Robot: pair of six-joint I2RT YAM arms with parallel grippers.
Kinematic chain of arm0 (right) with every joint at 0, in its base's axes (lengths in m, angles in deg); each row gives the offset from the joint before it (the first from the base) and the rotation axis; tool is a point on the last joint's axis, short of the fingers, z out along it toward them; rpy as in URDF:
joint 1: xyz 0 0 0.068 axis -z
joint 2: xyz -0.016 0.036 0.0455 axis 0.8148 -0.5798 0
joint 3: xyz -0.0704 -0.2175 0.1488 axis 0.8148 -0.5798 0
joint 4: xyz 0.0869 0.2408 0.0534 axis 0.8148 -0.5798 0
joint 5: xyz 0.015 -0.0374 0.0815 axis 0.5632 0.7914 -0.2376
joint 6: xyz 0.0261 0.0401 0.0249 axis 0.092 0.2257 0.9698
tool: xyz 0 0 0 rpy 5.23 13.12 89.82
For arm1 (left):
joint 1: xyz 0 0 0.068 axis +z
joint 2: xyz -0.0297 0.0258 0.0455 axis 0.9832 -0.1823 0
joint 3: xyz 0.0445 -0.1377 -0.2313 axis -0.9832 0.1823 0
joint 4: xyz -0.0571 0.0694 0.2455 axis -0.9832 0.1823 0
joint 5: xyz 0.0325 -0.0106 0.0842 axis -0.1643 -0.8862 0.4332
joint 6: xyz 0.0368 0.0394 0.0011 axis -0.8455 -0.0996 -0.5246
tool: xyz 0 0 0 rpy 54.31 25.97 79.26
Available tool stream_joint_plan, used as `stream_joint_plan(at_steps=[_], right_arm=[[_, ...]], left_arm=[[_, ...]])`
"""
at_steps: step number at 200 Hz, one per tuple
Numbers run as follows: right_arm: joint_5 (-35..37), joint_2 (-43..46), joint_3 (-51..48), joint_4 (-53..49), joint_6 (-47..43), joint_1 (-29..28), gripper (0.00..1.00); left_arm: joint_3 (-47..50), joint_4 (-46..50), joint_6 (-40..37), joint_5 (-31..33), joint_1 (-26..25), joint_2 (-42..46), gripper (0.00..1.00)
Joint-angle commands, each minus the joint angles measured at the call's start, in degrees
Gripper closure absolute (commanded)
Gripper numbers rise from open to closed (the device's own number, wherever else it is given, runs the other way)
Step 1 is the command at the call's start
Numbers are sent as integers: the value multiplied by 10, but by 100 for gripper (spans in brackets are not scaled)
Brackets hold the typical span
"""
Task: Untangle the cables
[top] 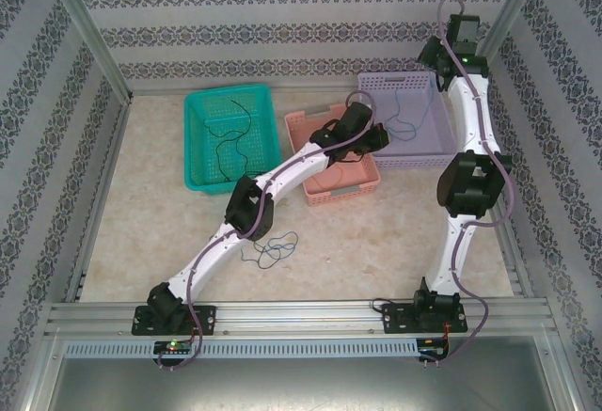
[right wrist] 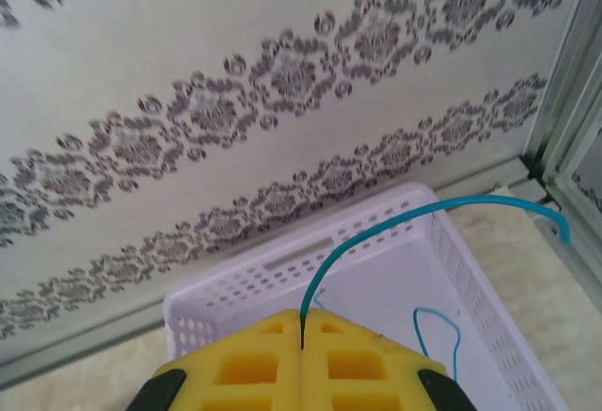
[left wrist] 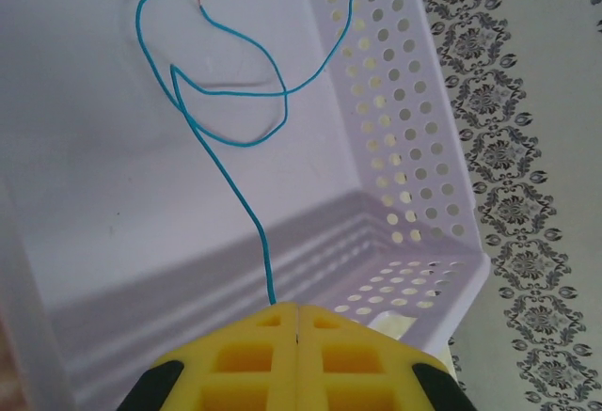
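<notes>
My right gripper lowers next, tips its fingers down toward the lavender basket's bottom and releases the blue cable, because the cable arcs high over the lavender basket.
A blue cable [left wrist: 229, 174] lies looped on the floor of the lavender basket [left wrist: 404, 176], one bare copper end showing. One strand runs straight up to my left gripper [left wrist: 296, 308], whose yellow jaws are shut; the strand meets the tip just left of the seam and looks pinched. My left gripper [top: 369, 136] hovers between the pink and lavender baskets. My right gripper [right wrist: 303, 317] is shut on a blue cable [right wrist: 376, 232] that arcs from the seam to a free end, high over the lavender basket [right wrist: 235, 284]. More tangled cables [top: 273, 249] lie on the table.
A teal basket [top: 198, 138] at the back left holds a black cable [top: 235, 138]. The pink basket [top: 324, 190] stands between it and the lavender basket [top: 428, 148]. Patterned walls and metal posts close in the table on three sides.
</notes>
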State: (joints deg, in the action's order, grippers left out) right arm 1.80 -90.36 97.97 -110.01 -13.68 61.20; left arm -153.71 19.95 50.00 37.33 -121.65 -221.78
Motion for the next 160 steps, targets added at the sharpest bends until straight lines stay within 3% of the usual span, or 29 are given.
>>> stream_joint_plan(at_steps=[1,23,44,86,117,142,160], right_arm=[[-8,-1,-19,-16,-12,3,100],[-10,-17,-21,-31,-17,4,100],[-14,-40,-4,-58,-16,3,100],[-27,-85,23,-94,-5,3,100],[-67,-124,58,-119,5,1,100],[-87,-165,133,-178,11,1,74],[-81,-153,132,-179,17,1,61]], left_arm=[[-31,-41,12,-4,-8,16,84],[-31,-26,11,-10,-10,29,42],[-31,-11,6,-7,-9,50,26],[-29,26,2,-30,-5,82,17],[-26,46,-6,-25,-3,119,17],[-17,64,-10,-6,1,156,17],[-7,87,-12,1,8,179,18]])
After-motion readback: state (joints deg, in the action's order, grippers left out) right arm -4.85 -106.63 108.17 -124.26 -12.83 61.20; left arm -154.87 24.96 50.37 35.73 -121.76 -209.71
